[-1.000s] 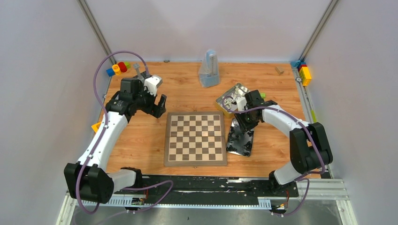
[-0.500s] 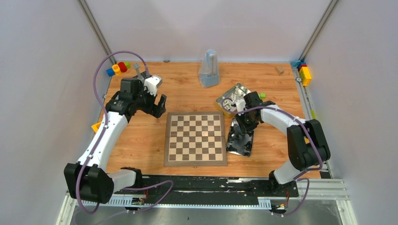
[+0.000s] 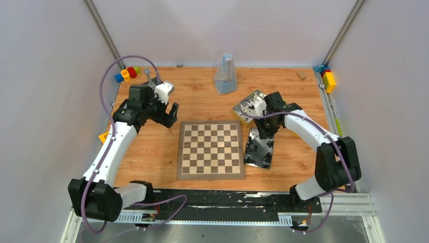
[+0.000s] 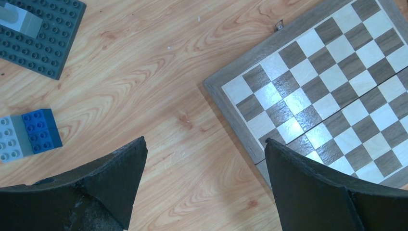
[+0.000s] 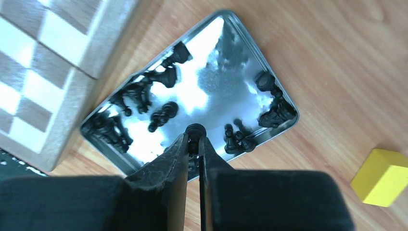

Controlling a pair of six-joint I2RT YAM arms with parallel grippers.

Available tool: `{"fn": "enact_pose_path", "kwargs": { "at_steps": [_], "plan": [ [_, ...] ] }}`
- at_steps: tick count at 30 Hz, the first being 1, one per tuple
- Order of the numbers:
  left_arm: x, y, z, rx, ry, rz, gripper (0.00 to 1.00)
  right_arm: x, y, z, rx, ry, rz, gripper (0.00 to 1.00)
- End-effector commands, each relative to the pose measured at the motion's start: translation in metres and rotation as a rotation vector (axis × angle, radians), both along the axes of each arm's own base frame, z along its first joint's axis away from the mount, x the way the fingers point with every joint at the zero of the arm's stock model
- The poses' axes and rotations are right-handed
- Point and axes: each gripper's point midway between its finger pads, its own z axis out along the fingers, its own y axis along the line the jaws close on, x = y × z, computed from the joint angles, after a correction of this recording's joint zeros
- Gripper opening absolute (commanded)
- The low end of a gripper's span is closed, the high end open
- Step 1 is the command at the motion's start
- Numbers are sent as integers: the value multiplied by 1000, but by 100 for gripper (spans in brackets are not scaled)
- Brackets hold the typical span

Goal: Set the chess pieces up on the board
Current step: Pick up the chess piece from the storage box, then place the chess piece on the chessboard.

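I will move my right gripper back and to the left in the top view, then down, over the dark edge square [image 3: 235,163] [image 5: 33,116] by the chessboard's tin-side near corner, because that square is empty.
The wooden chessboard [image 3: 211,149] lies at the table's middle with no pieces on it. It also shows in the left wrist view [image 4: 337,72] and the right wrist view [image 5: 43,72]. My right gripper [image 5: 193,137] is shut on a black chess piece [image 5: 195,131] and holds it above a shiny tin [image 5: 216,82]. Several black pieces [image 5: 163,77] lie in that tin. In the top view the right gripper [image 3: 265,132] is over that tin [image 3: 259,152], right of the board. My left gripper [image 4: 204,140] is open and empty over bare wood by the board's far left corner [image 3: 171,117].
A second tin [image 3: 248,107] with pale pieces sits behind the right wrist. A yellow block [image 5: 380,175] lies right of the black tin. A grey studded plate [image 4: 41,36] and a blue and grey block [image 4: 29,134] lie left of the board. A grey upright object [image 3: 225,75] stands at the back.
My right wrist has risen a little above the tin, with the black piece held between the fingers. The left arm has not moved.
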Motion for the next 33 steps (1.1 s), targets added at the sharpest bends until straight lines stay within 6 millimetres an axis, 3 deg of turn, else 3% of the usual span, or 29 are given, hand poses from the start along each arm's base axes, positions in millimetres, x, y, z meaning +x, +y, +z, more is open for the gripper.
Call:
{"fn": "enact_pose_path", "kwargs": {
  "at_steps": [1,7,14,20,33],
  "plan": [
    [-6,6,8,44,-32,-14,100,-6,30,44,89,-59,119,4],
    [-13,16,0,88,10,20,100,-43,79,38,117,-5,320,4],
    [-18,22,-1,110,42,47,100,-70,116,31,120,25,494,4],
    [-22,26,-3,116,22,65,100,-88,127,18,82,49,579,4],
    [-28,23,1,96,-14,50,100,-94,139,4,39,49,628,4]
  ]
}}
